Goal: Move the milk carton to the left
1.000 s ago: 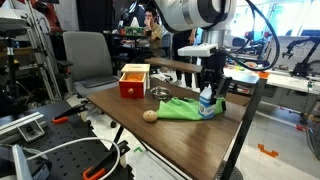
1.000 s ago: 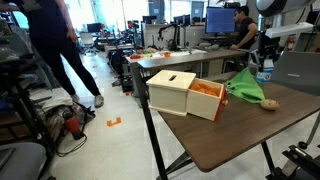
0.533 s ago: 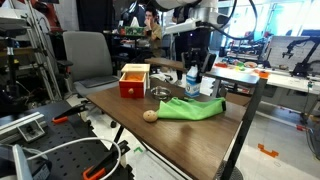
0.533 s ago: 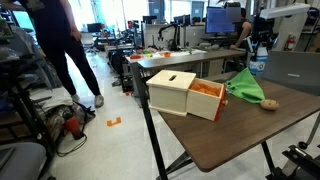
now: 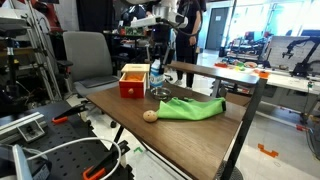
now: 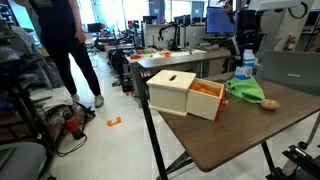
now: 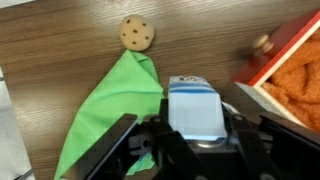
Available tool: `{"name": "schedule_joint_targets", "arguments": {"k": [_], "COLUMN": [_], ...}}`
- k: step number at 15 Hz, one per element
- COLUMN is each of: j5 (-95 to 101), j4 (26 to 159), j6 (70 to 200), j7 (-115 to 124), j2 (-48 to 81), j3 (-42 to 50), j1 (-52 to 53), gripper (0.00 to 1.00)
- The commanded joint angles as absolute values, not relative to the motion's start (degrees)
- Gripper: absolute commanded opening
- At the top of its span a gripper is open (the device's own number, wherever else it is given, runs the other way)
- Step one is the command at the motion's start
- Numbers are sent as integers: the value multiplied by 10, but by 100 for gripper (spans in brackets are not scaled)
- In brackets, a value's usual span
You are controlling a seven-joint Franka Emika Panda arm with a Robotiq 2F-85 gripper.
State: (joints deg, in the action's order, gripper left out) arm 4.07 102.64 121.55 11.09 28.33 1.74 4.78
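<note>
My gripper brings the milk carton point(image 5: 156, 73) down toward the table's front edge next, away from the metal dish, beside the cookie, where the wood is empty.
The milk carton point(image 5: 156, 73) is white with light-blue markings and hangs in my gripper point(image 5: 157, 64) above the table, between the red-orange open box point(image 5: 133, 81) and the green cloth point(image 5: 190, 108). It also shows in an exterior view point(image 6: 244, 68), held by the gripper point(image 6: 245, 56) beyond the box point(image 6: 185, 94). In the wrist view the carton point(image 7: 195, 107) sits between the jaws point(image 7: 196, 128), shut on it, with the cloth point(image 7: 112, 110) to one side and the box point(image 7: 290, 70) to the other.
A round cookie point(image 5: 150, 115) lies by the cloth near the table's front edge point(image 5: 160, 140); it shows in the wrist view point(image 7: 136, 33) too. A small metal dish point(image 5: 160, 94) sits under the carton. A grey chair point(image 5: 88, 58) stands behind the table.
The gripper lifted the carton off the green cloth's far end and carried it across the table toward the red-orange box.
</note>
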Motion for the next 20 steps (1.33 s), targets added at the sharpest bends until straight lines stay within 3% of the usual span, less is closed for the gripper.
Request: {"name": "schedule_joint_targets", "arguments": {"k": [1, 11, 20], "j5": [54, 105, 114], "j4": [1110, 1218, 1305], "j6": [1244, 1302, 1493], "j7": [121, 146, 164], "j2": [234, 219, 227], "j3": [1, -3, 18], "j1": [71, 99, 100], "gripper": [19, 19, 19]}}
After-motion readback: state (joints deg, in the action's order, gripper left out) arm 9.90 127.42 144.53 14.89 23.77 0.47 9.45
